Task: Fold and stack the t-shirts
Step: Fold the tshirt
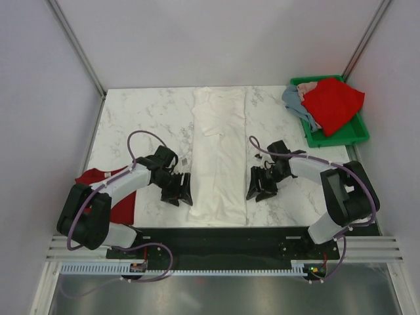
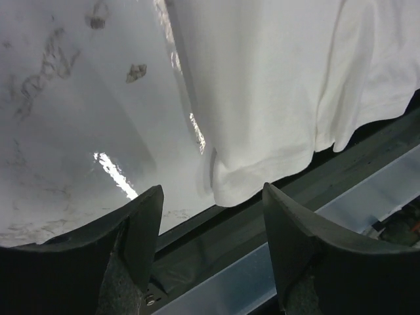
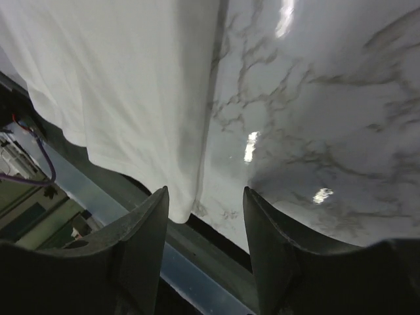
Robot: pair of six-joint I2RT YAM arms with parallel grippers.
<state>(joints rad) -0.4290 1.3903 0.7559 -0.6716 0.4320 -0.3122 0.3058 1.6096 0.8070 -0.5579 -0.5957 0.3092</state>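
Observation:
I will next move my left gripper down and back onto the t-shirt hem's corner on its side (image 2: 228, 195), because that corner is below and back from the open fingers.
A white t-shirt (image 1: 218, 154) lies folded into a long narrow strip down the middle of the marble table, its hem at the near edge. My left gripper (image 1: 184, 191) stands open just left of the hem's corner (image 2: 236, 187), with nothing between its fingers. Just right of the strip, my right gripper (image 1: 258, 189) is open too, and the shirt's other near corner (image 3: 180, 210) shows between its fingertips, untouched. A red t-shirt (image 1: 331, 104) and a grey-blue one (image 1: 293, 98) lie piled in the bin. Another red t-shirt (image 1: 121, 203) lies under my left arm.
The green plastic bin (image 1: 351, 134) stands at the far right corner. A dark rail (image 1: 230, 239) runs along the table's near edge, just beyond the shirt's hem. Grey walls close in both sides.

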